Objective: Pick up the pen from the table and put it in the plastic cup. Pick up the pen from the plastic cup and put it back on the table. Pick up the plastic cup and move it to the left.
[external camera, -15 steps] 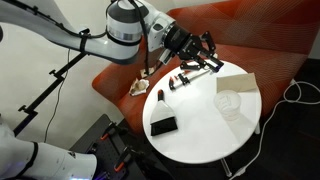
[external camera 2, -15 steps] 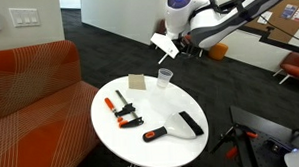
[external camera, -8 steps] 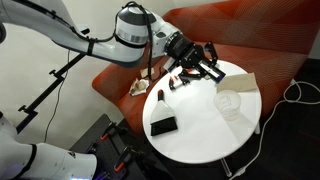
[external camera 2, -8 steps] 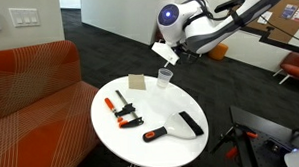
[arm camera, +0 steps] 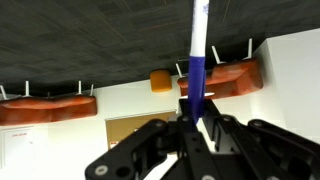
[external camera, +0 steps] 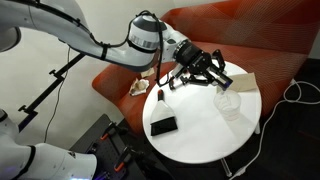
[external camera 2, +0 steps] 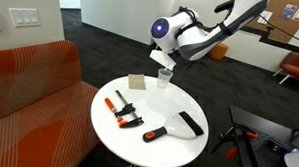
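Note:
My gripper will lower the pen's lighter end into the plastic cup's opening next.
My gripper (arm camera: 196,118) is shut on the blue pen (arm camera: 196,65), whose lighter end sticks out past the fingers in the wrist view. In both exterior views the gripper (external camera: 205,68) (external camera 2: 164,60) hangs above the round white table (external camera: 200,135) (external camera 2: 164,151). The clear plastic cup (external camera: 228,102) (external camera 2: 164,77) stands upright near the table's edge, just below and beside the gripper. The pen can be made out in the exterior views, pointing down towards the cup.
Red-and-white stick-like objects (external camera: 183,79) (external camera 2: 120,108), a black flat block (external camera: 163,125) (external camera 2: 190,122), an orange-handled tool (external camera 2: 153,133) and a tan card (external camera: 237,82) (external camera 2: 138,82) lie on the table. An orange sofa (external camera 2: 34,82) stands beside it.
The arm has come down towards the plastic cup, with the pen still held in the gripper. The things on the table have not moved.

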